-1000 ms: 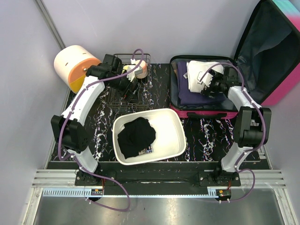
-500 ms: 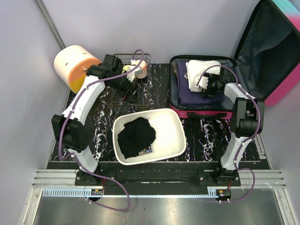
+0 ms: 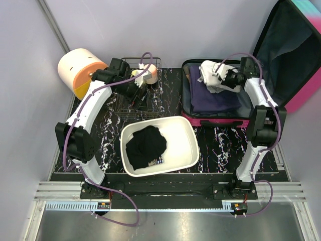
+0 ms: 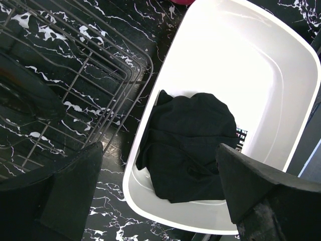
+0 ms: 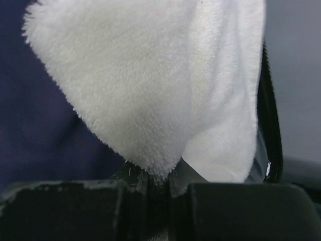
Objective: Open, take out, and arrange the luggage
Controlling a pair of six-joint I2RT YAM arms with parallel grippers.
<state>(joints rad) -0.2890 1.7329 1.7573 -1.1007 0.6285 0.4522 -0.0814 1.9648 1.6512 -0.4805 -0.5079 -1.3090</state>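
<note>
I should raise my right gripper next, move it back over the white tub's bare side [image 3: 179,144] and lower the cloth to let go of it, because the black garment leaves room on that side.
The luggage [image 3: 216,122] lies open at the back right, its pink shell low and its dark-lined lid [image 3: 288,50] standing up to the right. Inside lies a navy garment [image 3: 213,100] with a white fluffy cloth [image 3: 209,75] bunched above its far end. My right gripper [image 3: 224,79] is shut on that cloth; in the right wrist view the cloth [image 5: 150,75] hangs pinched between the right gripper [image 5: 158,175] jaws, over the navy garment [image 5: 40,125]. My left gripper [image 3: 135,93] hovers open over the wire basket, empty, with the left gripper [image 4: 160,196] fingers wide apart.
A white tub [image 3: 188,150] near the front centre holds a black garment [image 3: 145,145]. A wire basket [image 3: 125,108] stands behind it with a small pale item [image 3: 150,74] at its far edge. A white-and-orange round drawer box [image 3: 77,70] sits at the back left.
My right gripper has closed on the white cloth and pulled it up and toward the far side, bunching it. The left arm has not moved.
</note>
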